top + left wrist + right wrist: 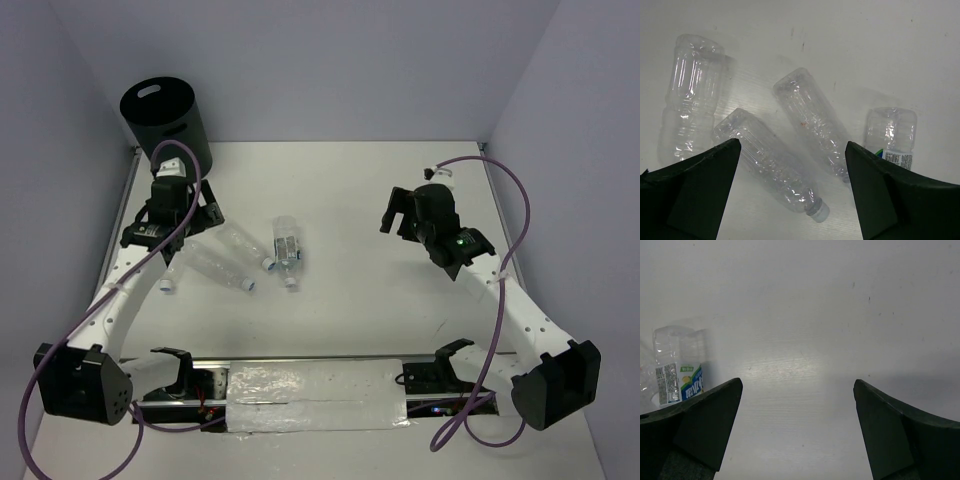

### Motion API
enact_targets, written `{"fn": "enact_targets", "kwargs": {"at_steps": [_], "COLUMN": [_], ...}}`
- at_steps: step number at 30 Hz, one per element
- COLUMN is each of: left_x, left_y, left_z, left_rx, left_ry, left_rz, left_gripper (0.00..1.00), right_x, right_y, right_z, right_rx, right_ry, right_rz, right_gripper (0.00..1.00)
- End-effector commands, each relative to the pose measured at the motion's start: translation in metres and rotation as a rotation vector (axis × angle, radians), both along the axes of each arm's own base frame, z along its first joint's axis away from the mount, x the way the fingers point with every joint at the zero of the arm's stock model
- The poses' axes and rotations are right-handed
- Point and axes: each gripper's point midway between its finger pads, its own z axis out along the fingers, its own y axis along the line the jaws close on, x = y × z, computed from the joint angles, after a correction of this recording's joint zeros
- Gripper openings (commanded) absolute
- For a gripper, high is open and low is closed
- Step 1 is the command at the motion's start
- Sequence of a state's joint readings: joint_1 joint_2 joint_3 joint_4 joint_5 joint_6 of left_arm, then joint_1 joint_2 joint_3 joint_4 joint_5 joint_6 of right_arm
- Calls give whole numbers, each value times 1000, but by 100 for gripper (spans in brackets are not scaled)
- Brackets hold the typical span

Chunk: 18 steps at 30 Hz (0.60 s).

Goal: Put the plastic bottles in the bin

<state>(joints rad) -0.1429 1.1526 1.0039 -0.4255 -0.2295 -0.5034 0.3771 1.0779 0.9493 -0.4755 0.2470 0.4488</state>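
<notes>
I should next move my left gripper to the left in its wrist view and turn it as it lowers around the wall-side bottle's middle (688,106), because that bottle is outside my open fingers.
Several clear plastic bottles lie on the white table left of centre. In the left wrist view, one (690,100) lies at the left, one (770,160) with a white cap lies between my fingers, one (812,117) lies beside it, and a labelled one (890,132) lies at the right. The labelled bottle (287,250) also shows in the right wrist view (677,370). My left gripper (185,235) (792,145) is open and empty above the bottles. My right gripper (400,215) (797,385) is open and empty over bare table. The black bin (160,115) stands at the far left corner.
Grey walls close in the table (350,190) at the back and both sides. The bin stands right behind my left wrist. A taped metal rail (320,390) runs along the near edge between the arm bases.
</notes>
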Motion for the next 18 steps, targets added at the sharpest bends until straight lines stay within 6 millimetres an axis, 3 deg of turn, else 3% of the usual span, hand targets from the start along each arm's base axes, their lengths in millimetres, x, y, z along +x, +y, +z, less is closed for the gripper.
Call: {"fn": "enact_targets", "kwargs": {"at_steps": [1, 6, 12, 18], "left_x": [3, -4, -17, -28], "left_y": [-1, 30, 68, 96], "left_z": [11, 0, -37, -70], "left_rx": [-5, 108, 257, 248], "left_ry": [-16, 45, 233, 397], "left_rz": [7, 146, 314, 451], "left_gripper": [99, 99, 99, 99], "right_x": [5, 3, 3, 4], "right_y": [3, 4, 9, 16], "right_z": [20, 18, 14, 14], "right_rx": [23, 32, 49, 75], "right_ry": [-56, -44, -33, -30], "right_rz": [-9, -8, 10, 28], "right_gripper": [100, 100, 100, 100]}}
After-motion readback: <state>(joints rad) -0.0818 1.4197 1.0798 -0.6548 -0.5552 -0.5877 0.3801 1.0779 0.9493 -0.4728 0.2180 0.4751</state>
